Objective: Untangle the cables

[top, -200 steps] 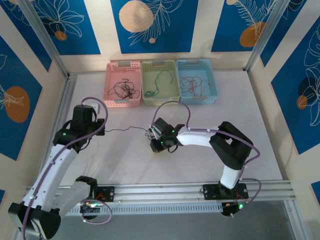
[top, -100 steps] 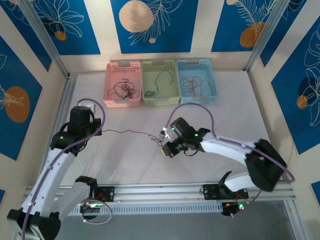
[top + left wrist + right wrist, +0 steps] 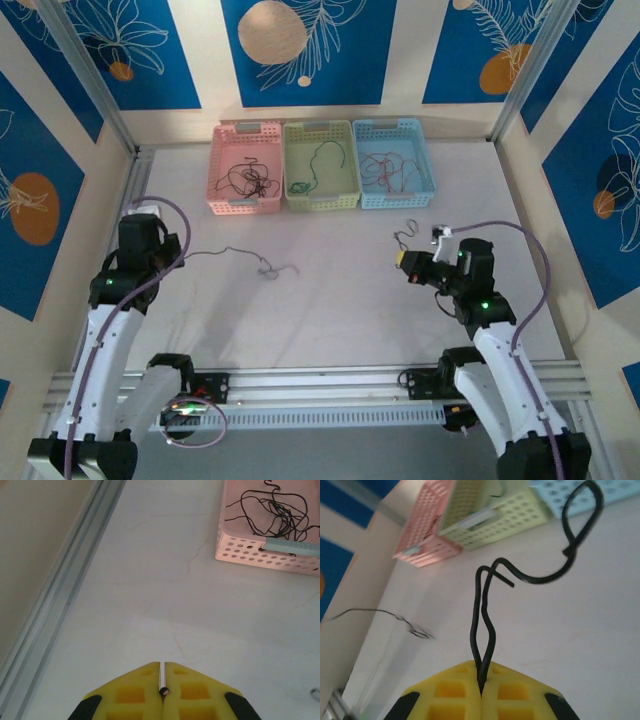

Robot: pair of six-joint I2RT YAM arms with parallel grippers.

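Note:
Next, my right gripper swings outward past the green basket, over the pink basket (image 3: 246, 178) that already holds black cables, to release the short black cable (image 3: 405, 236).
My left gripper (image 3: 176, 256) (image 3: 163, 664) is shut on the end of a thin black cable (image 3: 240, 256) at the left of the table. That cable sticks out to the right above the table and ends in a small kink (image 3: 282, 270). Its pinched end (image 3: 163, 691) shows between the yellow fingers. At the right, my right gripper (image 3: 404, 262) (image 3: 481, 666) is shut on a second, short black cable (image 3: 405, 236) (image 3: 484, 625). This one is folded double in the jaws and curls up in a loop, held off the table. The two cables are apart.
Three baskets stand in a row at the back: pink (image 3: 226, 206) with black cables (image 3: 272, 510), green (image 3: 345, 200) with a green cable (image 3: 318, 160), blue (image 3: 425, 190) with red-orange cables (image 3: 385, 170). Aluminium rails run along the left edge (image 3: 60, 595) and the near edge.
The right arm swung from the middle to the right with its short black cable, which came free of the long one. The left gripper drew back left with its cable.

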